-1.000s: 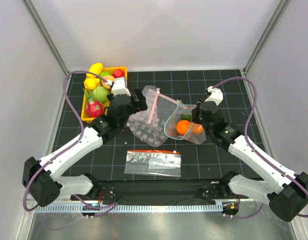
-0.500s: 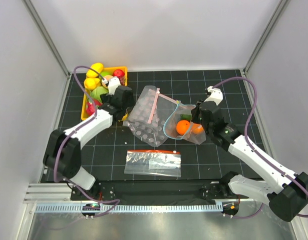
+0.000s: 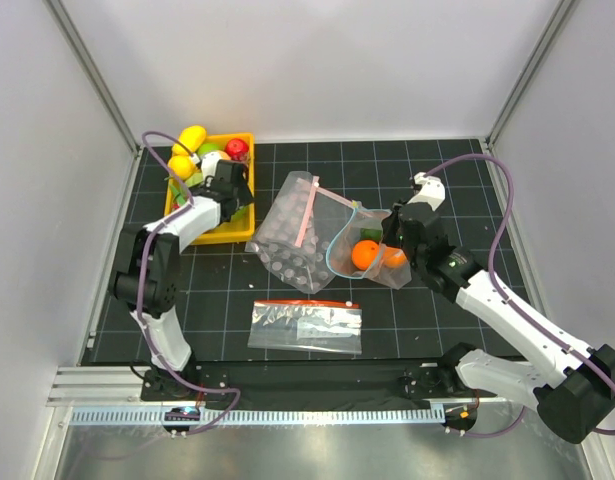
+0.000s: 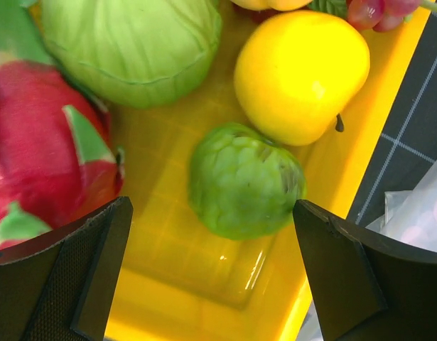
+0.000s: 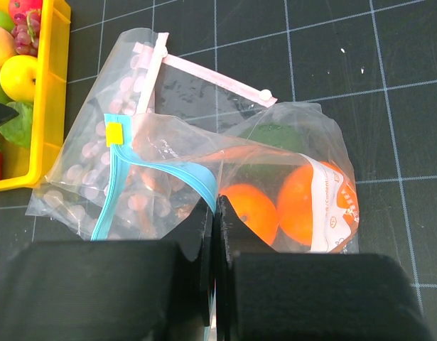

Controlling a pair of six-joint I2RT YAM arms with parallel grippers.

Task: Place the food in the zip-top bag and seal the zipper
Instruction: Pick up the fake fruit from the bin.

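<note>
The knobbly green fruit [image 4: 243, 181] is nearer my left gripper's finger by the tray's side, so I will lower my left gripper next toward that side of the tray, with its fingers on both sides of the fruit.
The zip-top bag [image 3: 365, 252] lies crinkled right of centre, with two oranges [image 5: 246, 207] and a dark green item [image 5: 275, 135] inside. My right gripper [image 5: 217, 206] is shut on the bag's mouth at the light-blue zipper [image 5: 182, 170], which hangs open in a curve. In the overhead view the right gripper [image 3: 389, 232] sits at the bag's right edge. My left gripper [image 4: 211, 206] is open low over the yellow tray [image 3: 239, 232], with a knobbly green fruit [image 4: 243, 181] between its fingers [image 4: 97, 256], untouched. A yellow fruit [image 4: 300, 71], a cabbage [image 4: 133, 42] and a dragon fruit [image 4: 40, 156] lie around it.
A dotted clear bag with a pink strip [image 3: 287, 240] lies between the tray and the zip-top bag, partly under it. A flat clear bag with a red-orange strip [image 3: 307, 325] lies nearer the arm bases. The enclosure walls stand close on both sides.
My left arm has swung back and to the left, from beside the dotted bag to over the yellow tray. The right gripper and the bag have not moved.
</note>
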